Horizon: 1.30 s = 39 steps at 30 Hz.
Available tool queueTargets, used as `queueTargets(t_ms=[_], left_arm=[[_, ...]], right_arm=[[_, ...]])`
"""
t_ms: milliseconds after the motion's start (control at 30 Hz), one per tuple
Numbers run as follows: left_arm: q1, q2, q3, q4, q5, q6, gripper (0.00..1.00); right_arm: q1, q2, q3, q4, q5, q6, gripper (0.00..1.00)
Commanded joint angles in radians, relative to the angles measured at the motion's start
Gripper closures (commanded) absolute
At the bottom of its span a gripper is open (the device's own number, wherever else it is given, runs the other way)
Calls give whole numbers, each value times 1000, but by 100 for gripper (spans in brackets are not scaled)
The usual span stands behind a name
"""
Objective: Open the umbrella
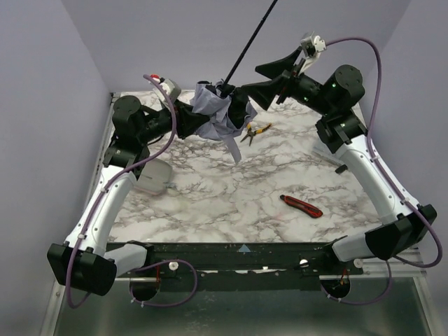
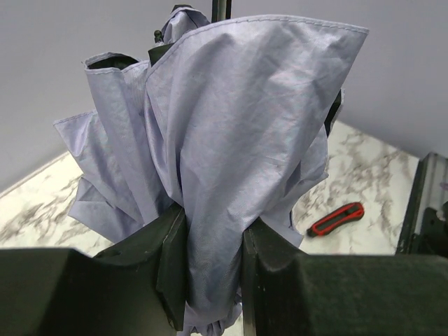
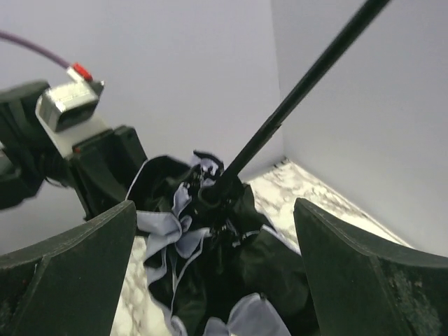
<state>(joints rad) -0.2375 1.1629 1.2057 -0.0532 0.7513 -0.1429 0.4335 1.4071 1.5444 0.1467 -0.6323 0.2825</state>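
The robot's right gripper will next go up, reach in and close above the bunched canopy, clear of its fabric, because the umbrella's bare shaft (image 1: 243, 55) will come up just past the gripper's open fingers.
The umbrella (image 1: 213, 115) is held up over the far side of the table, its pale lavender canopy bunched and folded. Its thin black shaft (image 1: 250, 43) slants up and right, out of the top external view. My left gripper (image 1: 190, 120) is shut on the folded canopy. In the left wrist view both fingers pinch the lavender fabric (image 2: 231, 126) at the gripper (image 2: 213, 259). My right gripper (image 1: 269, 82) stands open just right of the canopy. In the right wrist view its fingers straddle the black lining (image 3: 231, 280) and the shaft (image 3: 301, 84) without touching. The handle is out of view.
A light grey capsule case (image 1: 154, 176) lies at the left of the marble table. Near the front right lies a red-and-black utility knife (image 1: 301, 206), which the left wrist view (image 2: 337, 218) also shows. Yellow-handled pliers (image 1: 253, 131) lie under the umbrella's right side. Walls close in at the back and sides.
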Motion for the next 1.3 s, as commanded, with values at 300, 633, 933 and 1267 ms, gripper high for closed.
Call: queueTargets(t_ms=[300,633,933,1267], left_arm=[[-71,-22,-85,467,125,-228,100],[-69,-40,-135,390,100,-200,100],[37,-79,-48,-61,91,-46,1],[153,-142,-95,-134,-106,-116,1]], right_arm=[[2,185,192,355,-57,461,16],[2,213,259,228,-50,288,93],[3,259,395,-219,-32,-176,100],[77,283,260,-341,102,-454,100]])
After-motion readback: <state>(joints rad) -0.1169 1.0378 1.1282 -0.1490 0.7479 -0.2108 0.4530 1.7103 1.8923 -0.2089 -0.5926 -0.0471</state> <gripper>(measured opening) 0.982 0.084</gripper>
